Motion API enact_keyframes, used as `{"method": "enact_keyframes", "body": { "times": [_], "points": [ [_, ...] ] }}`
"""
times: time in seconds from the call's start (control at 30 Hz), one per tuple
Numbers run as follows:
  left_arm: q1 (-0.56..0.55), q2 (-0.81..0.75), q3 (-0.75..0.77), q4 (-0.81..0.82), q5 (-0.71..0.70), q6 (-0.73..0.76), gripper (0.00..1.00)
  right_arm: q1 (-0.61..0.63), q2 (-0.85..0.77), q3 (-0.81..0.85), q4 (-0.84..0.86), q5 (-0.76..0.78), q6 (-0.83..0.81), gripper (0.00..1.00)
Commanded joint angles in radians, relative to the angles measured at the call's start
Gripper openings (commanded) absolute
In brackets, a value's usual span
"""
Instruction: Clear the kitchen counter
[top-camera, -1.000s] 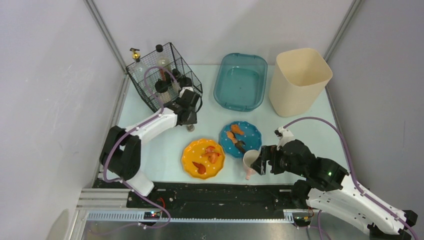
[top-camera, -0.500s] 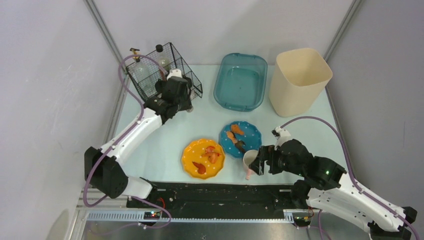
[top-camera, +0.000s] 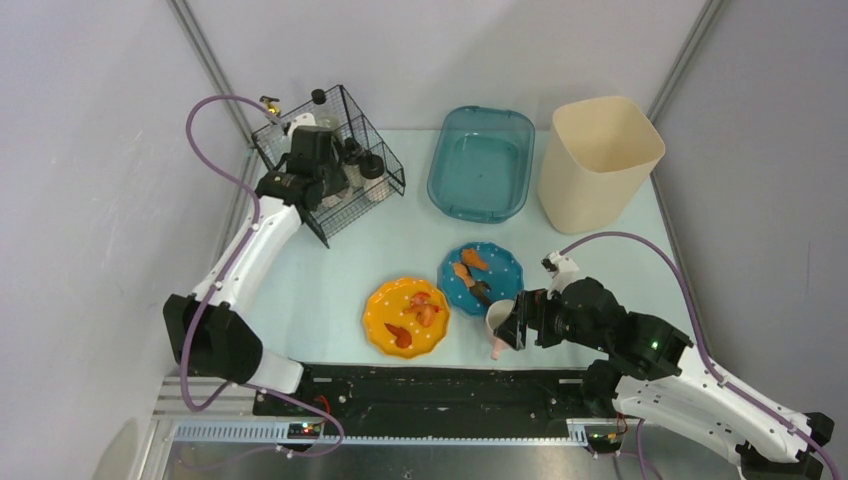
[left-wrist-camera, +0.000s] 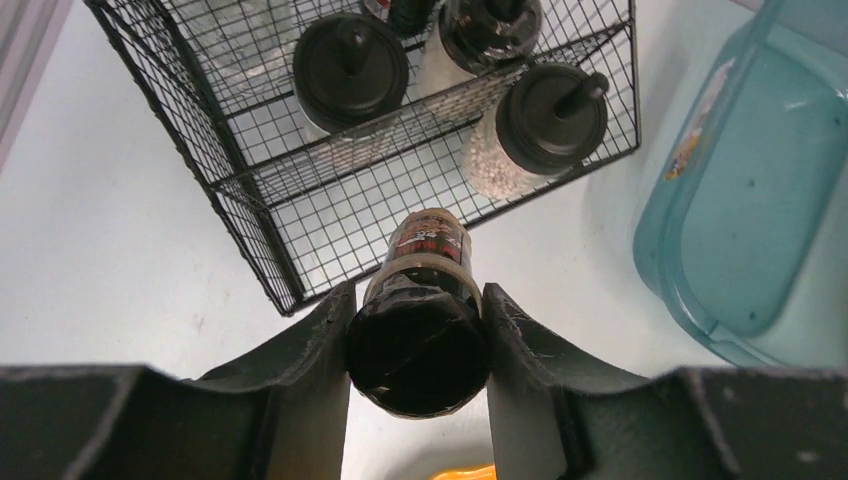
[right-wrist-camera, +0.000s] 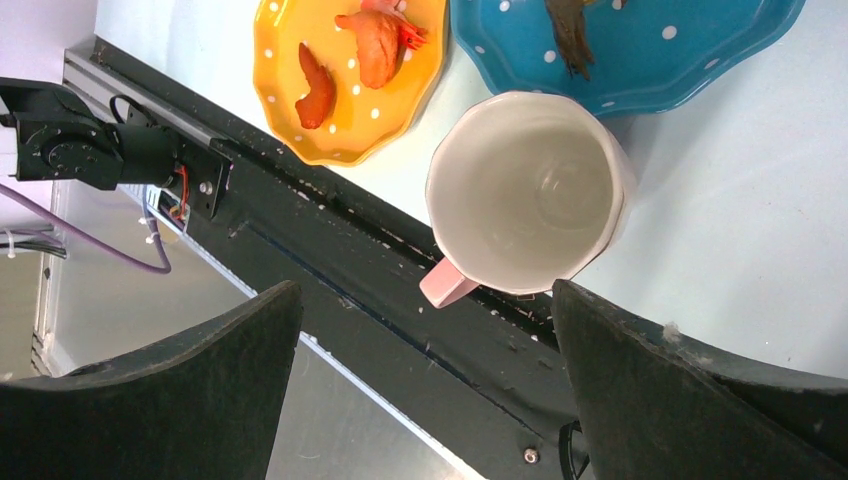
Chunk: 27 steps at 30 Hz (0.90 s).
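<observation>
To release the spice jar (left-wrist-camera: 420, 300) in the basket's front section, my left gripper should lower to the bare patch beside the black-capped bottles first.
The kitchen counter (top-camera: 330, 260) is a pale mint-blue tabletop. My left gripper (top-camera: 315, 165) is shut on a dark-capped spice jar (left-wrist-camera: 420, 300) and holds it over the front edge of the black wire basket (top-camera: 385, 150). In the left wrist view my left gripper (left-wrist-camera: 418, 340) clamps the jar's cap from both sides. My right gripper (top-camera: 518, 322) is open beside a white mug (top-camera: 498, 322) with a pink handle at the counter's front edge. In the right wrist view the mug (right-wrist-camera: 525, 190) stands just beyond the wide-open jaws of my right gripper (right-wrist-camera: 425, 300); nothing is gripped.
The basket (left-wrist-camera: 250, 250) holds several black-capped bottles. An orange plate (top-camera: 385, 305) and a blue plate (top-camera: 500, 265) carry food scraps. A teal tub (top-camera: 480, 165) and a beige bin (top-camera: 598, 165) stand at the back. The black front rail (right-wrist-camera: 330, 220) runs below the mug.
My left arm has carried the jar from the counter in front of the basket up and back-left over the basket. My right gripper has crept slightly left, still open at the mug.
</observation>
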Motion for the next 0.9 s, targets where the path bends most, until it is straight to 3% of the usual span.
{"method": "enact_keyframes", "body": {
  "times": [0.0, 0.37, 0.87],
  "points": [
    [0.016, 0.033, 0.063, -0.009, -0.042, -0.004, 0.01, 0.008, -0.002, 0.037, 0.026, 0.009, -0.008, 1.0],
    [0.055, 0.175, 0.143, -0.034, -0.062, -0.01, 0.02, 0.008, -0.013, 0.036, 0.031, 0.014, -0.016, 1.0],
    [0.08, 0.32, 0.139, -0.039, -0.039, -0.015, 0.08, 0.009, -0.036, 0.015, 0.031, 0.019, -0.027, 1.0]
  ]
}}
